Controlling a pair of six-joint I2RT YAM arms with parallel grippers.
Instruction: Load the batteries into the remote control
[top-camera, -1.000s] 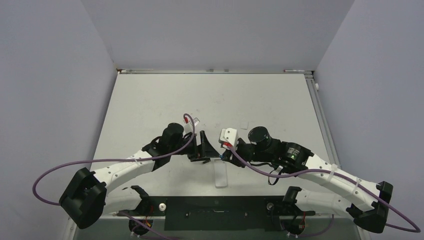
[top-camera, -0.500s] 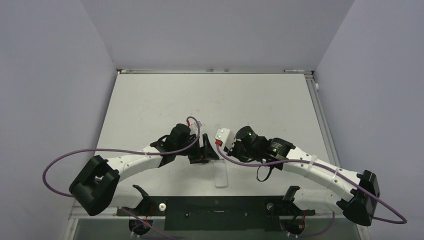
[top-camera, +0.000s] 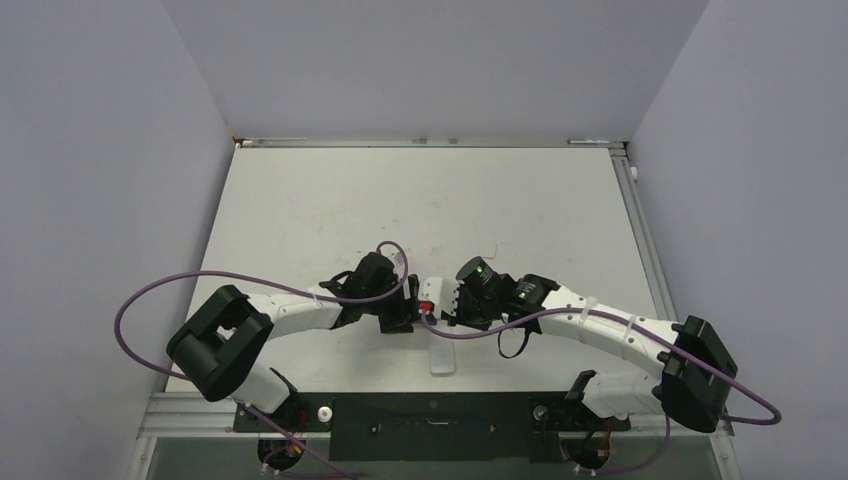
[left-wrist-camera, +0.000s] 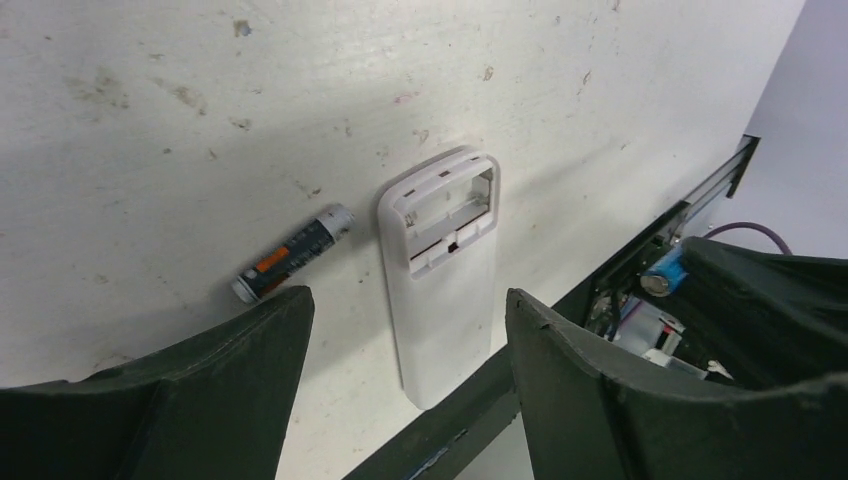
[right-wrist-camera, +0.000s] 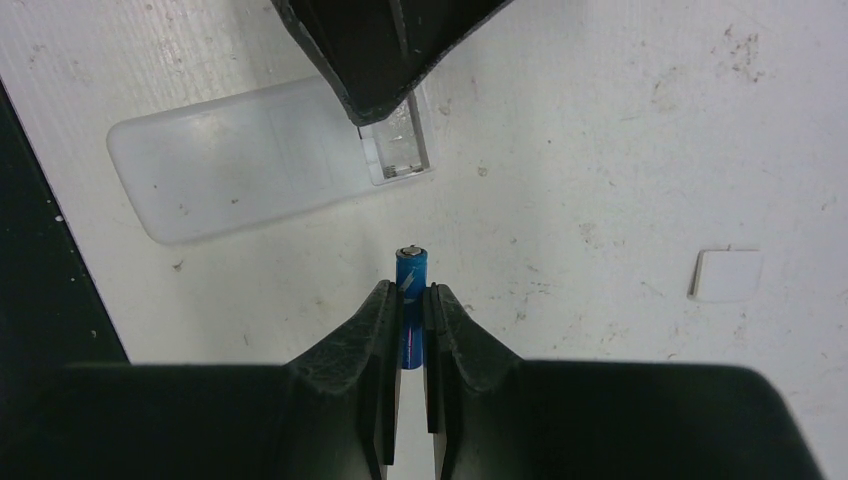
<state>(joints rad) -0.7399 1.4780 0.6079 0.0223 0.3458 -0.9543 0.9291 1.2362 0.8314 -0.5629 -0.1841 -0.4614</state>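
I will move the blue battery (right-wrist-camera: 412, 272) in my right gripper to the left in the top view next and lower it into the remote's empty battery compartment below.
The white remote control (left-wrist-camera: 440, 290) lies back up near the table's front edge, its battery compartment (left-wrist-camera: 450, 205) open and empty. It also shows in the right wrist view (right-wrist-camera: 240, 165) and the top view (top-camera: 442, 356). The dark grey-black battery (left-wrist-camera: 292, 253) lies on the table just left of the remote. My left gripper (left-wrist-camera: 408, 300) is open and empty, hovering over the remote. My right gripper (right-wrist-camera: 410, 295) is shut on the blue battery (right-wrist-camera: 412, 272), holding it a little above the table beside the compartment end. In the top view both grippers, left (top-camera: 403, 312) and right (top-camera: 440, 312), sit close together.
A small white square plastic piece (right-wrist-camera: 725, 275) lies on the table to the right of my right gripper. The black rail along the table's front edge (left-wrist-camera: 470, 430) runs just past the remote's near end. My left finger (right-wrist-camera: 385, 50) hangs over the compartment end.
Both arms have swung inward and down toward the remote, bringing the two grippers close together. The right gripper still holds the blue battery.
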